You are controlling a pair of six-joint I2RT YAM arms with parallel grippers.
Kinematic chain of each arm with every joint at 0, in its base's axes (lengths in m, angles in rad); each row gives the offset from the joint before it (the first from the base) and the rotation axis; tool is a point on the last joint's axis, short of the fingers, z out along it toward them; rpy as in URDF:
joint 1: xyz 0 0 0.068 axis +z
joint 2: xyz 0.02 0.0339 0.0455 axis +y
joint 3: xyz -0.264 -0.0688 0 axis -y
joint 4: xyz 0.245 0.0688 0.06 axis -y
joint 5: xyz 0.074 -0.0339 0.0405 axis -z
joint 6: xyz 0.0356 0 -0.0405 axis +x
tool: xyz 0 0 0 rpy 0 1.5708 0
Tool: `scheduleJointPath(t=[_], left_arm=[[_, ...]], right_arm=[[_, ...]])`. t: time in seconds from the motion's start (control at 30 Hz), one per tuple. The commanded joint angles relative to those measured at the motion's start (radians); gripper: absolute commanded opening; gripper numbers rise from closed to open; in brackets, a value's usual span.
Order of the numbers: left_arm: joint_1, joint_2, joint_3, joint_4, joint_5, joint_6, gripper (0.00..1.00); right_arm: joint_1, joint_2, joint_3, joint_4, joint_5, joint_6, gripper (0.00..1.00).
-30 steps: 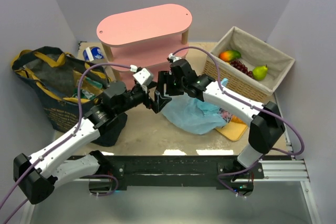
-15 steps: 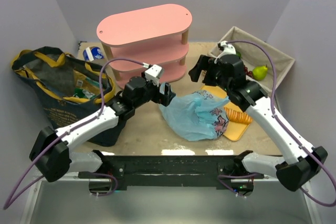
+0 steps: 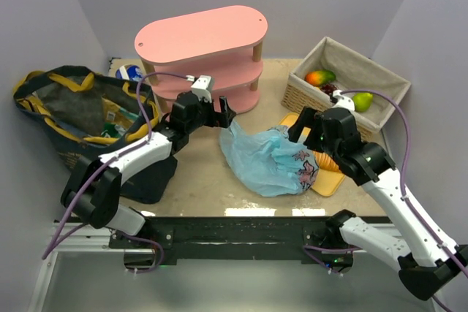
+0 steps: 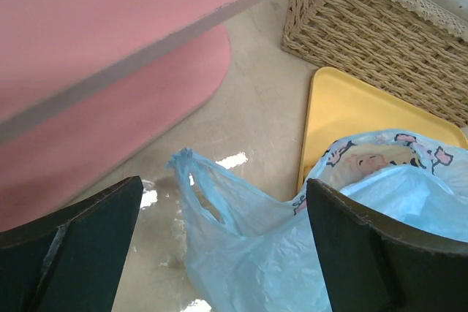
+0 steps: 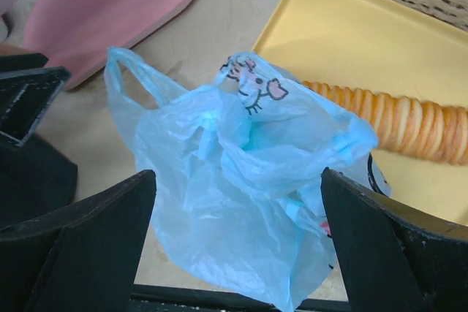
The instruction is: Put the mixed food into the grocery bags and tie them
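Observation:
My left gripper will move down onto the tip of the bag's loop handle and close on it, because that tip is lined up between the gripper's open fingers.
The light-blue plastic carrier bag (image 3: 269, 160) lies slumped on the table, partly over the yellow tray (image 3: 327, 183). Its loop handle (image 4: 187, 163) sticks out toward the pink shelf. My left gripper (image 3: 224, 113) hovers open just left of that handle, holding nothing. At the bag's right side my right gripper (image 3: 305, 129) also stands open, with the bag (image 5: 241, 180) below its fingers and apart from them. The orange ridged bread (image 5: 398, 118) lies on the tray to the right of the bag. The navy tote (image 3: 69, 118) stands at the far left with green packets (image 3: 110, 131) inside.
A pink oval shelf unit (image 3: 201, 38) stands at the back centre. The wicker basket (image 3: 303, 96) at the back right holds a mango (image 3: 319, 77), dark grapes (image 3: 330, 90) and a pear (image 3: 362, 100). A blue-and-white round item (image 3: 130, 74) sits behind the tote.
The right gripper opened, let go of the blue bag and swung out to the right. The left arm drew back toward the shelf. The bag dropped and settled on the table.

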Motion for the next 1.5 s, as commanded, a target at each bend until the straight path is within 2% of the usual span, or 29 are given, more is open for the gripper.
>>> scheduleJointPath(t=[0.0,0.17,0.43,0.63,0.83,0.93,0.97,1.03,1.07,1.13,1.17,1.2,1.27,1.3,1.37,1.4,1.47], left_arm=[[0.020,0.062,0.060,0.091,0.104,-0.054,0.99],[0.026,0.106,0.048,0.094,0.126,-0.068,0.98],[0.027,0.152,0.040,0.073,0.070,-0.037,0.97],[0.040,0.239,0.071,0.084,0.112,-0.036,0.84],[0.048,0.292,0.089,0.108,0.136,-0.056,0.83],[0.050,0.316,0.089,0.139,0.164,-0.079,0.75],[0.051,0.322,0.089,0.146,0.184,-0.082,0.66],[0.053,0.336,0.089,0.159,0.208,-0.088,0.57],[0.053,0.336,0.089,0.160,0.225,-0.089,0.40],[0.057,0.320,0.079,0.171,0.247,-0.086,0.23],[0.063,0.278,0.054,0.189,0.262,-0.082,0.06],[0.066,0.214,0.048,0.188,0.256,-0.068,0.02],[0.066,0.131,0.042,0.147,0.202,-0.033,0.00],[0.068,0.038,0.043,0.130,0.178,0.010,0.00],[0.068,-0.057,0.034,0.087,0.087,0.053,0.00],[0.068,-0.154,0.026,0.076,0.052,0.093,0.00],[0.068,-0.246,0.005,0.039,-0.081,0.125,0.00]], right_arm=[[-0.003,-0.011,-0.024,-0.043,0.084,0.066,0.99],[-0.009,-0.013,-0.061,0.020,0.072,0.099,0.99],[-0.014,-0.033,-0.190,0.137,0.100,0.180,0.99],[-0.014,-0.059,-0.237,0.174,0.138,0.253,0.99],[-0.014,-0.057,-0.266,0.226,0.173,0.266,0.99],[-0.017,-0.046,-0.280,0.252,0.210,0.273,0.98],[-0.015,-0.043,-0.289,0.261,0.216,0.273,0.97],[-0.020,-0.031,-0.299,0.298,0.232,0.273,0.95],[-0.021,-0.025,-0.311,0.315,0.233,0.270,0.93],[-0.029,0.009,-0.316,0.356,0.227,0.251,0.81],[-0.033,0.024,-0.302,0.382,0.218,0.234,0.66],[-0.035,0.024,-0.293,0.388,0.220,0.218,0.49],[-0.033,-0.005,-0.257,0.405,0.233,0.196,0.31],[-0.035,-0.022,-0.244,0.410,0.241,0.163,0.18],[-0.035,-0.045,-0.187,0.407,0.259,0.115,0.05],[-0.035,-0.043,-0.165,0.393,0.264,0.072,0.01],[-0.033,-0.039,-0.110,0.369,0.272,0.035,0.00]])
